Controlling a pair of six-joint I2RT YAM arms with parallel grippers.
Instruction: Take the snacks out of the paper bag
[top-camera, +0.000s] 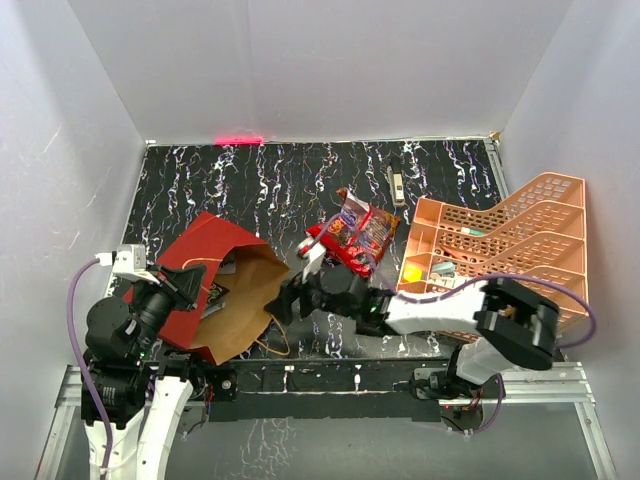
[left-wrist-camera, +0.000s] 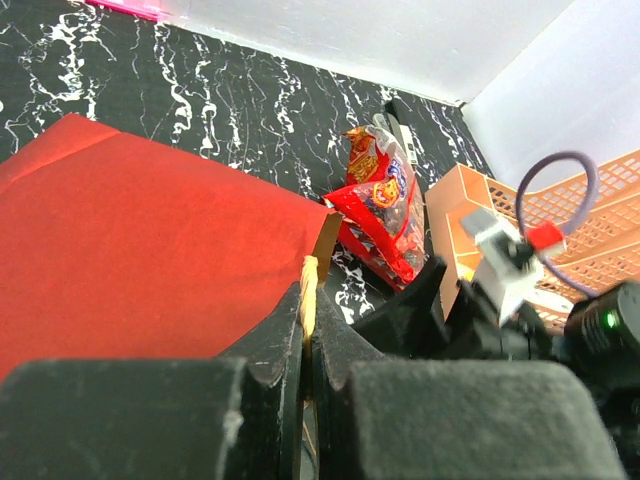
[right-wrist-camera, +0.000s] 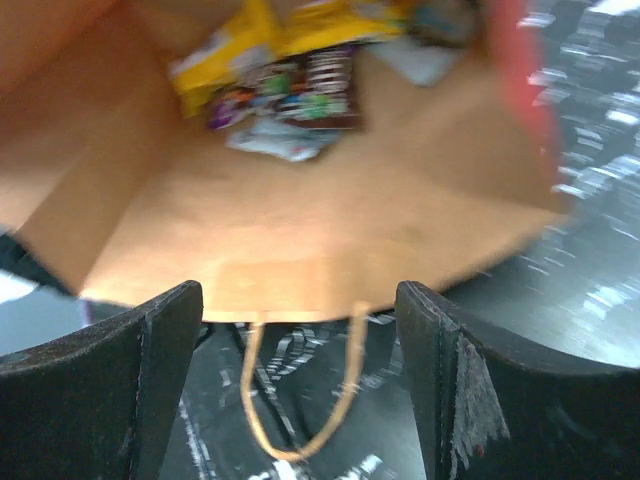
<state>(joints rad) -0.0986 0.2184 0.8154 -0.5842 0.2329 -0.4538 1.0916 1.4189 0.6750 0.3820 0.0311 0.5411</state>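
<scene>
The snacks lie deep inside the bag. Next, my right gripper therefore reaches to the left in the top view through the bag's opening onto the brown snack's near end.
The paper bag (top-camera: 225, 290) lies on its side at the left, red outside, its brown mouth turned to the right. My left gripper (top-camera: 188, 285) is shut on the bag's upper cord handle (left-wrist-camera: 308, 285). Just outside the mouth my right gripper (top-camera: 287, 296) stands open with nothing between its fingers (right-wrist-camera: 300, 330). The bag's tan cord handle (right-wrist-camera: 300, 400) hangs in that gap. Deep inside the bag lie yellow, purple and brown snacks (right-wrist-camera: 290, 80). Red chip packets (top-camera: 355, 235) lie on the table right of the bag and show as well in the left wrist view (left-wrist-camera: 385, 205).
A peach lattice tiered tray (top-camera: 500, 250) stands at the right, holding small items. A slim pen-like tool (top-camera: 397, 183) lies at the back near the tray. White walls close the black marbled table (top-camera: 280, 180) on three sides.
</scene>
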